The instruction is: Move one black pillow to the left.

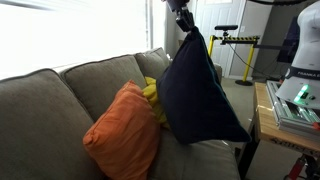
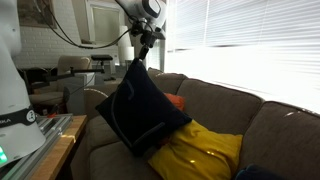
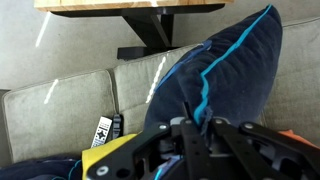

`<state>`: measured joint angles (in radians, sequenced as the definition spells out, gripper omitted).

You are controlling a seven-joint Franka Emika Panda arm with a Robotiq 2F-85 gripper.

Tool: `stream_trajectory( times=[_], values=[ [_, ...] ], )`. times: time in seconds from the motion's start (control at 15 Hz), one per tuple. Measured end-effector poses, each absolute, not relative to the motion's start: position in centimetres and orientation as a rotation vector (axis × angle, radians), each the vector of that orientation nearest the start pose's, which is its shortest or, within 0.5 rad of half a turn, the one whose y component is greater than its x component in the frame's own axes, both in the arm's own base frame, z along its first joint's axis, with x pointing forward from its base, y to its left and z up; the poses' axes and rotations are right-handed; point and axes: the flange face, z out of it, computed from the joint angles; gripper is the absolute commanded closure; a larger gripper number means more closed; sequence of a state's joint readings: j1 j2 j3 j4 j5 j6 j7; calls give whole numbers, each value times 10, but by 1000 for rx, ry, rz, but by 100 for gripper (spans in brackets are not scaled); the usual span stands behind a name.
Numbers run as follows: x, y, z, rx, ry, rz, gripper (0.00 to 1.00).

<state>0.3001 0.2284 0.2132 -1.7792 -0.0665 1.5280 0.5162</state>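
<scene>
I should move my gripper down toward the orange pillow and release the black pillow's corner above it, since the black pillow still hangs before the yellow one.
A large dark navy, near-black pillow (image 1: pixel 200 95) with thin blue seam lines hangs by one corner from my gripper (image 1: pixel 184 22), lifted above the grey sofa. In an exterior view it hangs in front of the sofa back (image 2: pixel 140 110) under my gripper (image 2: pixel 143 45). In the wrist view the black pillow (image 3: pixel 225 85) fills the right side, and my gripper (image 3: pixel 180 128) is shut on its blue-seamed corner. An orange pillow (image 1: pixel 125 132) leans on the sofa seat. A yellow pillow (image 1: pixel 152 95) sits behind it and also shows in an exterior view (image 2: pixel 200 152).
The grey sofa (image 1: pixel 50 110) fills the scene. A wooden table (image 1: pixel 290 112) with equipment stands beside it. A remote control (image 3: pixel 102 131) lies on the sofa seat. A second dark pillow (image 2: pixel 258 172) shows at the sofa's end. Window blinds (image 2: pixel 250 40) hang behind the sofa.
</scene>
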Motion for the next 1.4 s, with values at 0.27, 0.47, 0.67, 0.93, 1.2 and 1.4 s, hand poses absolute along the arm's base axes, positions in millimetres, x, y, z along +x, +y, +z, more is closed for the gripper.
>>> stream_trajectory(
  times=[0.27,0.47,0.67,0.93,1.2,1.4],
  values=[
    [495,289,395,-3318,-98,563,98],
    [500,299,381,-3313,-114,474,98],
    [511,304,364,-3306,-116,400,98],
    [527,316,346,-3261,-87,252,98],
    [543,333,332,-3182,-66,53,98],
    [550,351,322,-3110,-70,-79,98]
  ],
)
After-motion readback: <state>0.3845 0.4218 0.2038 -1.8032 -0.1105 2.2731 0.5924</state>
